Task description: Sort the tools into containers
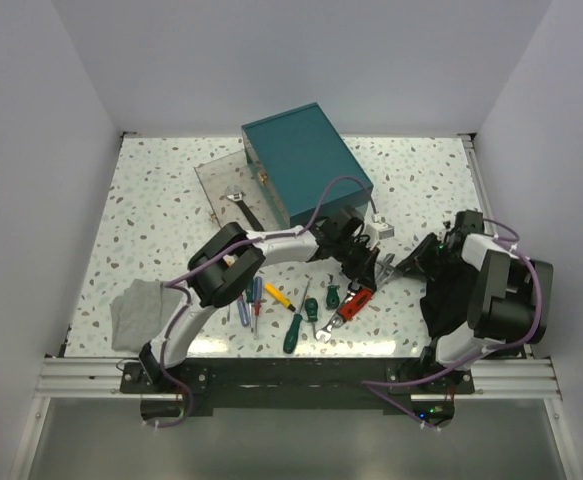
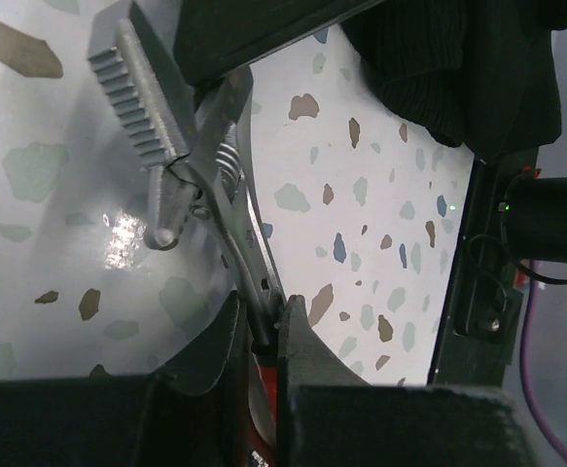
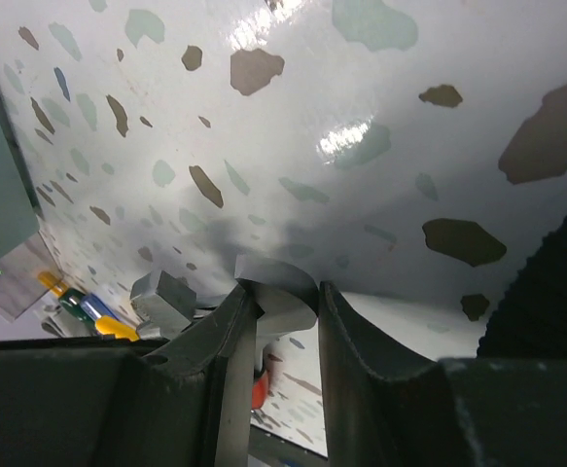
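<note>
My left gripper should next move up, swing to the left in the top view, lower the red-handled wrench into the clear drawer point(image 1: 211, 178) and then let go of it, because another wrench lies there.
The red-handled wrench point(image 1: 357, 300) hangs between both grippers just above the table, right of centre. My left gripper point(image 1: 359, 268) is shut on its shank point(image 2: 227, 209) where the red grip begins; its serrated silver head points away in the left wrist view. My right gripper point(image 1: 403, 266) is shut on the silver head point(image 3: 285, 304), which fills the gap between its fingers. The teal box point(image 1: 306, 160) stands at the back centre. Its clear drawer point(image 1: 211, 178) lies pulled out to the left with a black-handled wrench point(image 1: 243, 211) in it.
Several loose tools lie near the front edge: blue and red screwdrivers point(image 1: 248, 299), a yellow one point(image 1: 279, 296), green ones point(image 1: 293, 331), a silver wrench point(image 1: 324, 329). A grey folded cloth point(image 1: 136, 311) lies at the front left.
</note>
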Controlling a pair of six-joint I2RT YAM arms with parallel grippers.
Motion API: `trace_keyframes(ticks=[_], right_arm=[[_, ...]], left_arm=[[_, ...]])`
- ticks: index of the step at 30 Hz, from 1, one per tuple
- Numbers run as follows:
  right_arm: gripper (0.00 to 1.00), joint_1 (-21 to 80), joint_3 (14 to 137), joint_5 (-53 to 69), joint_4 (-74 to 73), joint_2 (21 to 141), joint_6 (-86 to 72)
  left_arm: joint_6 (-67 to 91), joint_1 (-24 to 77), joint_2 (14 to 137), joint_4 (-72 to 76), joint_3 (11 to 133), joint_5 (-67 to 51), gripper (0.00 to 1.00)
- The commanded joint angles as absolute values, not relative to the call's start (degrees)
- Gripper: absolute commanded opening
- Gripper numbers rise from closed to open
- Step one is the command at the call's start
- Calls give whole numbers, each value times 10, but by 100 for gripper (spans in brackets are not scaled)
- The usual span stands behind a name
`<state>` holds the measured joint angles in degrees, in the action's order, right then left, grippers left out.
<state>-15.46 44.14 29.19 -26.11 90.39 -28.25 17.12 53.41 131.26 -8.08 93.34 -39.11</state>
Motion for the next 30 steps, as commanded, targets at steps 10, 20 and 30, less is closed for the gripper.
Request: trace_keyframes(ticks=[10, 20, 30], right_arm=[[45, -194, 901, 365, -570, 924, -90], [46, -215, 905, 293, -540, 921, -74], [46, -215, 850, 294, -506, 923, -100]], left_arm=[[61, 495, 1224, -62, 980, -587, 0], [226, 431, 1156, 125, 1012, -668, 0], [426, 304, 1036, 317, 962, -629, 0]])
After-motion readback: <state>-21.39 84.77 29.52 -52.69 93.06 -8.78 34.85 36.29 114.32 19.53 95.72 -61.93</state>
